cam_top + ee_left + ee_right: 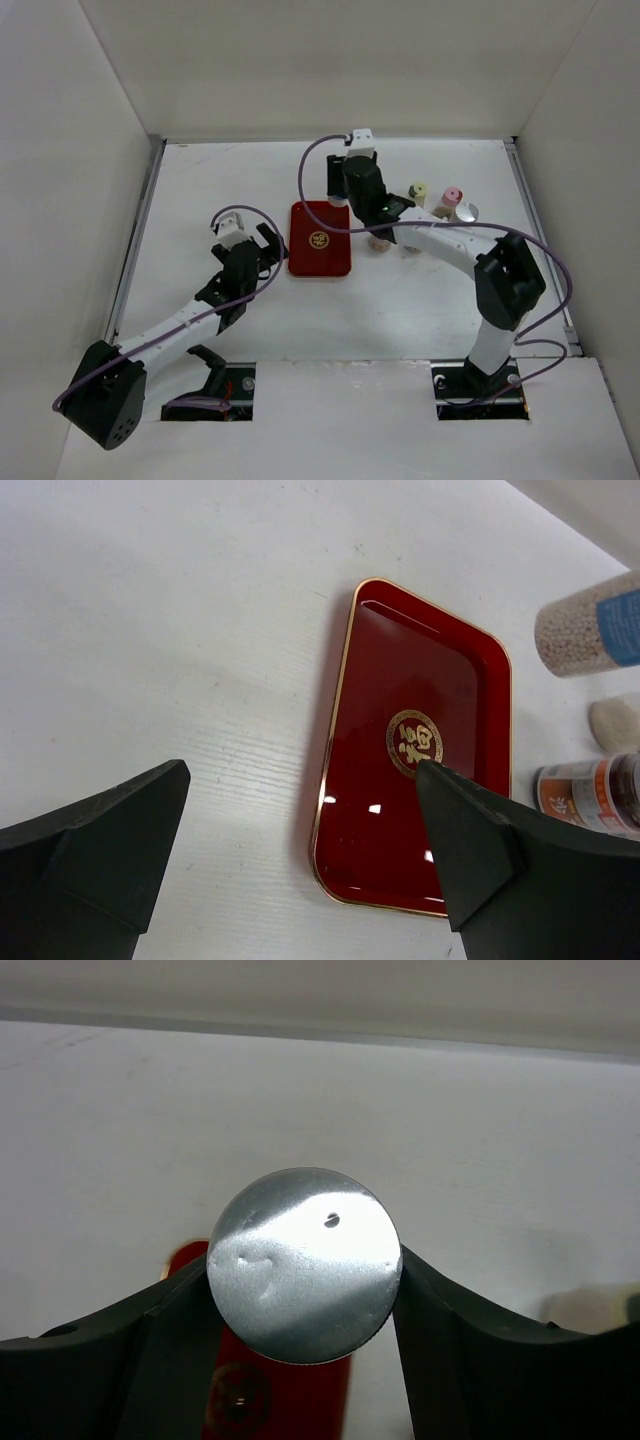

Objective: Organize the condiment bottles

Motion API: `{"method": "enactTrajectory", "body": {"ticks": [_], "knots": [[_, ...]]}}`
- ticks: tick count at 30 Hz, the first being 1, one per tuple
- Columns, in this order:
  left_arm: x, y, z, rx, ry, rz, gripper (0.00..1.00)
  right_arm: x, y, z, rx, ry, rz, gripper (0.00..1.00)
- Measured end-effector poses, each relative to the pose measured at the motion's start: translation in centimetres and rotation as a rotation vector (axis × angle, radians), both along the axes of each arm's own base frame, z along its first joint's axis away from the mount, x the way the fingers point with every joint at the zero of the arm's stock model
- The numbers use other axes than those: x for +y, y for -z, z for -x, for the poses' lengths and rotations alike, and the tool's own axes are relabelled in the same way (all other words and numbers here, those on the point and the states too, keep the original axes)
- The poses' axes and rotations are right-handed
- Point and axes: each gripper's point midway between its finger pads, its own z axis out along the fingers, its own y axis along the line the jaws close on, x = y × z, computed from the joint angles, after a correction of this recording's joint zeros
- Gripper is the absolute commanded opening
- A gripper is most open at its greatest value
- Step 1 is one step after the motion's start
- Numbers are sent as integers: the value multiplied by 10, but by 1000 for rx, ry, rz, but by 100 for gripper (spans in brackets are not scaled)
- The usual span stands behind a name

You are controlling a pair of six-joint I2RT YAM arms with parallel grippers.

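Note:
I will move my right gripper to the left in the top view next, lower the bottle and let go, because the empty tray's far corner [304,217] [189,1256] is below and to that side.
In the right wrist view my right gripper [303,1270] is shut on a condiment bottle, its round silver cap [300,1260] filling the gap between the two fingers. From above, that gripper [344,173] stands just right of the dark-red tray [320,262]. Three more bottles stand to its right: a yellow-capped one [419,192], a pink-capped one [451,196] and a silver-capped one [466,212]. My left gripper [270,250] is open with nothing in it, left of the tray. In the left wrist view the left gripper [300,780] frames the tray [420,680].
White walls enclose the table on three sides. The left wrist view shows a blue-labelled bottle of pale granules [590,625] and an orange-labelled bottle [585,792] at its right edge. The tray holds nothing.

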Motion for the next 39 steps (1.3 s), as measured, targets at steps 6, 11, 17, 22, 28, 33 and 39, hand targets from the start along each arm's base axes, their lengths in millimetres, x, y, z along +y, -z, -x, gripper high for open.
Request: {"method": "enactTrajectory", "body": {"ticks": [6, 11, 17, 22, 28, 33, 39], "knots": [[16, 1, -1, -2, -51, 34, 100, 75, -4, 6, -19, -137, -43, 50], [23, 4, -1, 4, -69, 56, 100, 94, 28, 2, 32, -168, -9, 50], [21, 3, -1, 3, -59, 73, 100, 96, 51, 1, 72, -170, 21, 56], [20, 3, -1, 4, -51, 79, 100, 101, 55, 4, 78, -175, 15, 73], [18, 3, -1, 6, -43, 82, 100, 113, 53, 7, 62, -187, -20, 91], [18, 3, -1, 5, -42, 83, 100, 105, 42, 20, 52, -195, -29, 96], [19, 0, 2, -6, -40, 90, 100, 54, -12, 56, -22, -183, -98, 89]]}}
